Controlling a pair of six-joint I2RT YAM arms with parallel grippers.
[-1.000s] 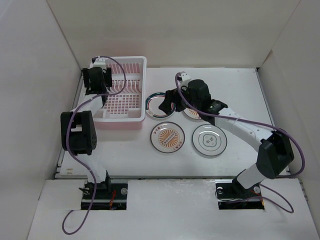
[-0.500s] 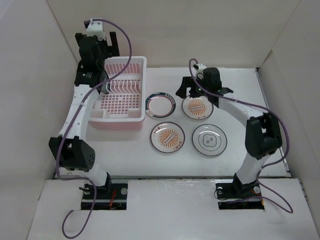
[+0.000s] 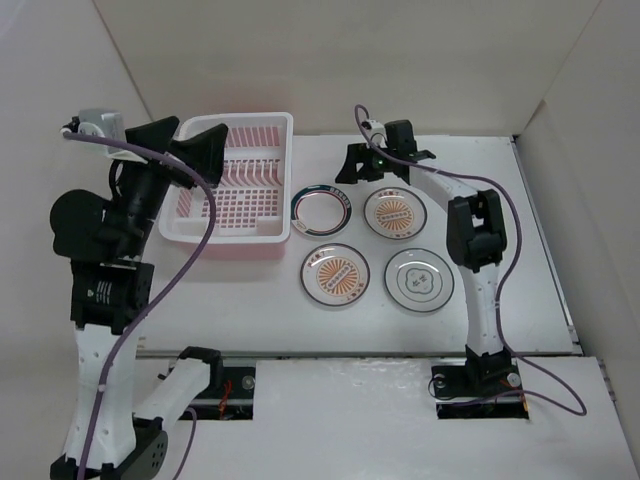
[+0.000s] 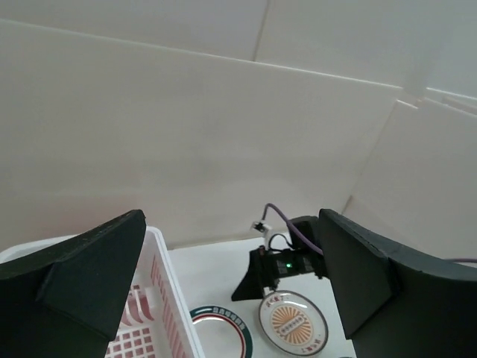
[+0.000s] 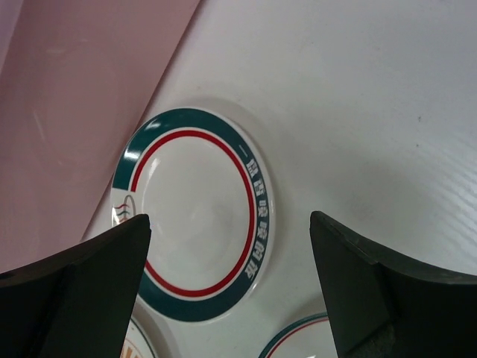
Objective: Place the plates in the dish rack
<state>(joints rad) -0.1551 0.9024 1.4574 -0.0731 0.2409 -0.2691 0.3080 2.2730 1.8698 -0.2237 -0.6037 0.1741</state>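
Observation:
My right gripper lowers and moves back onto the lettered rim of the teal-rimmed plate next, because the opposite side lies close against the pink rack (image 3: 240, 185).
Four plates lie flat on the white table. The teal-rimmed plate (image 3: 321, 209) (image 5: 194, 212) (image 4: 223, 330) lies next to the pink dish rack (image 3: 240, 185) (image 4: 160, 313) (image 5: 67, 97). One orange sunburst plate (image 3: 396, 213) (image 4: 292, 321) is to its right, another (image 3: 336, 273) in front, and the grey-patterned plate (image 3: 420, 280) at front right. The rack has a plate standing in its left end, hidden now by the left arm. My left gripper (image 3: 195, 145) (image 4: 231, 287) is open and empty, raised high over the rack's left end. My right gripper (image 3: 365, 168) (image 5: 231, 261) is open and empty, just behind the teal-rimmed plate.
White walls close in the table at the back and both sides. The rack stands at the far left near the left wall. The left arm's upper links (image 3: 100, 250) rise high at the left. Purple cables (image 3: 470, 185) hang from both arms.
The left arm has risen from the rack's far corner and swung up and left, its gripper now empty over the rack. The right gripper has drawn back from the plates toward the far wall.

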